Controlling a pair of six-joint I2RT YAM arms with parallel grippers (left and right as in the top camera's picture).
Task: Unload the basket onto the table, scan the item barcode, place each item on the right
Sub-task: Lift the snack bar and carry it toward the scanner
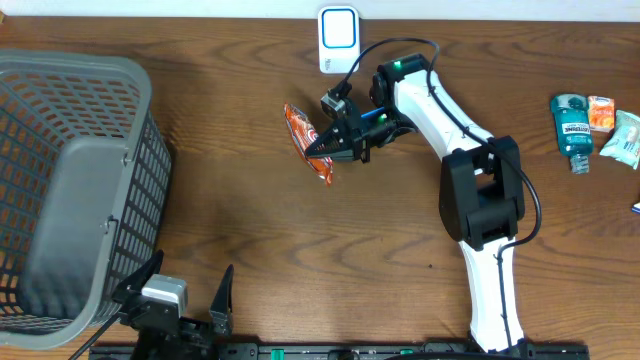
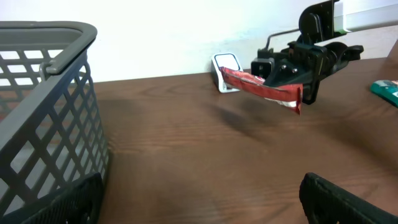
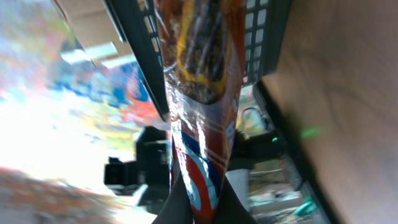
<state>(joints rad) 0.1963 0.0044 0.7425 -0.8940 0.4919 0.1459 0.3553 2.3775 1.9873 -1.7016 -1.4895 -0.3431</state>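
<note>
I will next have my right gripper pass the scanner (image 1: 339,38) and cross over to the right in the overhead view, to the bare tabletop by the teal bottle. There it will go down and release.
A long red-orange snack packet (image 1: 305,140) hangs tilted above the table, just below and left of the white barcode scanner (image 1: 339,38) at the far edge. My right gripper (image 1: 325,148) is shut on the packet's lower end. In the right wrist view the packet (image 3: 202,93) runs up from between the closed fingers of that gripper (image 3: 202,208). The left wrist view shows the packet (image 2: 264,89) held in front of the scanner (image 2: 225,71). My left gripper (image 1: 182,282) rests open and holding nothing at the near left edge, its fingertips (image 2: 68,205) wide apart.
A large grey mesh basket (image 1: 70,180) fills the left side, close beside the left gripper. At the far right lie a teal bottle (image 1: 571,125), a small orange pack (image 1: 601,112) and a pale green packet (image 1: 625,138).
</note>
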